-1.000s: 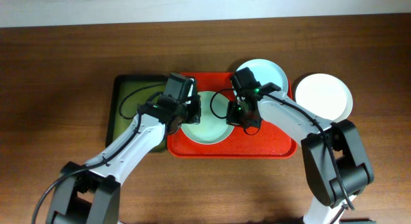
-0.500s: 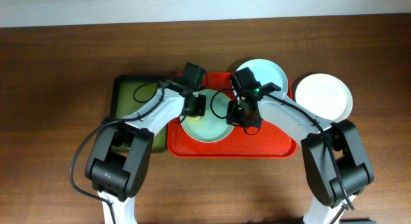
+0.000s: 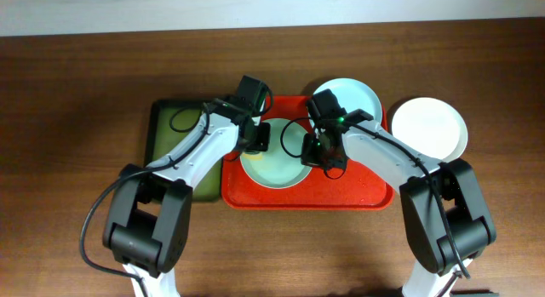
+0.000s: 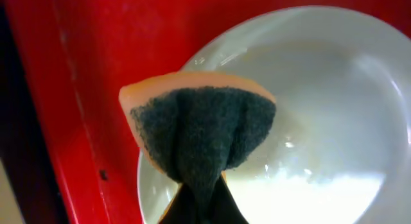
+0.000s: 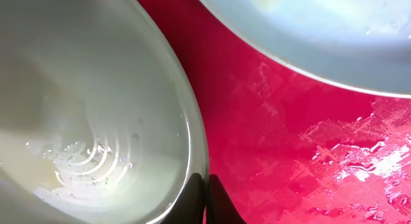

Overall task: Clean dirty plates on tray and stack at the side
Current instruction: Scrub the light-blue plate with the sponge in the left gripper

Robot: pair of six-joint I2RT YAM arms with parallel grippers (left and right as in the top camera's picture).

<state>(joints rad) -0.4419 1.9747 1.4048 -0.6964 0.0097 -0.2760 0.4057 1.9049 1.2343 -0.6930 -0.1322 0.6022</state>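
My left gripper is going to wipe across the plate next. Then it will lift the orange sponge over the edge of the tray and down into the green basin (image 3: 180,133).
The pale mint-green plate (image 3: 278,166) lies on the red tray (image 3: 358,185). My left gripper (image 3: 257,137) is shut on an orange sponge with a dark green scrub face (image 4: 199,134), which it holds over the plate's upper left rim (image 4: 321,89). My right gripper (image 3: 318,152) is shut on the plate's right rim, one finger on each side (image 5: 205,192). The plate's inside is wet (image 5: 83,108). The pale blue plate (image 3: 351,99) lies at the tray's back right and also shows in the right wrist view (image 5: 321,31). The white plate (image 3: 428,127) lies on the table, right of the tray.
A dark green basin (image 3: 170,144) stands against the tray's left side, under my left arm. The tray floor (image 5: 289,140) is wet near the right gripper. Brown tabletop surrounds everything.
My left arm moved down a little, lowering the sponge over the mint-green plate's upper left rim. The right arm and the plates have not moved.
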